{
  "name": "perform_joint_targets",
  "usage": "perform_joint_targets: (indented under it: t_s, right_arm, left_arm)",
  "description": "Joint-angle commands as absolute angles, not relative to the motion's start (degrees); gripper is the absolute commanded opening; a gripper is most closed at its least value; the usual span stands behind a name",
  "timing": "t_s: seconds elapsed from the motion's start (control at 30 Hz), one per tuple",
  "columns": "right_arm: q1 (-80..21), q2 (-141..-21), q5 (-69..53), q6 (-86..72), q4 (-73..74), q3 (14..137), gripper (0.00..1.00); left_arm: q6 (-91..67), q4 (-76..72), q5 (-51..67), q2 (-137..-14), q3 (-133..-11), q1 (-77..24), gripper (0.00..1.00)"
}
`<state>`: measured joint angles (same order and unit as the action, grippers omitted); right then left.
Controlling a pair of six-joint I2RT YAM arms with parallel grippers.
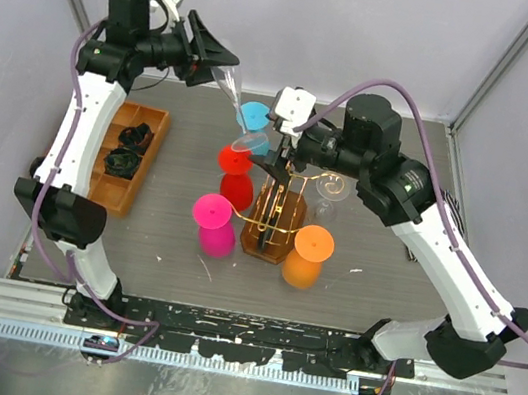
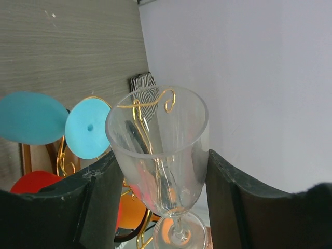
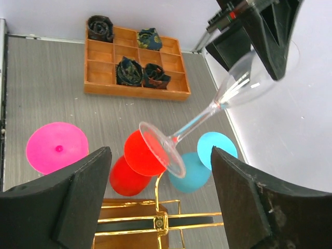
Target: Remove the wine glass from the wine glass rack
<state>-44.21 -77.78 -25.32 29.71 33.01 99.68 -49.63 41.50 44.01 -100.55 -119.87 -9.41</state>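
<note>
Next I need to turn my left gripper to straighten the tilted glass, move it outward and lower its foot (image 1: pixel 250 142) onto the bare tabletop (image 1: pixel 199 131) beside the tray, and release.
My left gripper (image 1: pixel 221 66) is shut on the bowl of a clear wine glass (image 1: pixel 230 85). The glass is tilted, its stem running down to its foot (image 1: pixel 250 142), above the left end of the wine glass rack (image 1: pixel 276 218). The rack is gold wire on a brown wooden base. In the left wrist view both pads press the bowl (image 2: pixel 158 150). My right gripper (image 1: pixel 283 146) is open over the rack; in its view the glass foot (image 3: pixel 162 150) hangs between the spread fingers (image 3: pixel 78 199), just above a gold rack arm (image 3: pixel 167 194). I cannot tell if they touch.
Red (image 1: pixel 236 181), pink (image 1: pixel 212 224), orange (image 1: pixel 308 256) and blue (image 1: pixel 254 117) glasses surround the rack, and another clear glass (image 1: pixel 331 189) is on its right side. A wooden compartment tray (image 1: pixel 148 153) with dark items lies at the left. Walls enclose the table.
</note>
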Motion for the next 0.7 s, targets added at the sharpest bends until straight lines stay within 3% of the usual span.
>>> perform_joint_targets:
  t_s: [0.0, 0.27, 0.47, 0.6, 0.67]
  right_arm:
    - [-44.5, -74.5, -20.3, 28.9, 28.4, 98.8, 0.85]
    - [-44.5, -69.5, -10.9, 31.4, 27.0, 93.8, 0.94]
    - [-44.2, -68.0, -2.5, 30.8, 24.1, 90.0, 0.95]
    - [-39.5, -74.5, 14.4, 17.5, 30.1, 99.5, 0.99]
    - [-30.4, -79.8, 9.3, 8.7, 36.3, 106.0, 0.99]
  left_arm:
    - [-51.1, 41.4, 44.1, -99.7, -123.7, -6.5, 0.54]
    - [-49.9, 44.7, 38.2, -103.9, -132.4, 1.4, 0.53]
    - [-41.7, 53.0, 26.3, -111.0, -142.2, 1.5, 0.55]
    - [-34.3, 52.9, 15.7, -112.7, -141.1, -0.2, 0.57]
    - [-30.3, 52.2, 10.4, -113.9, -140.5, -1.9, 0.57]
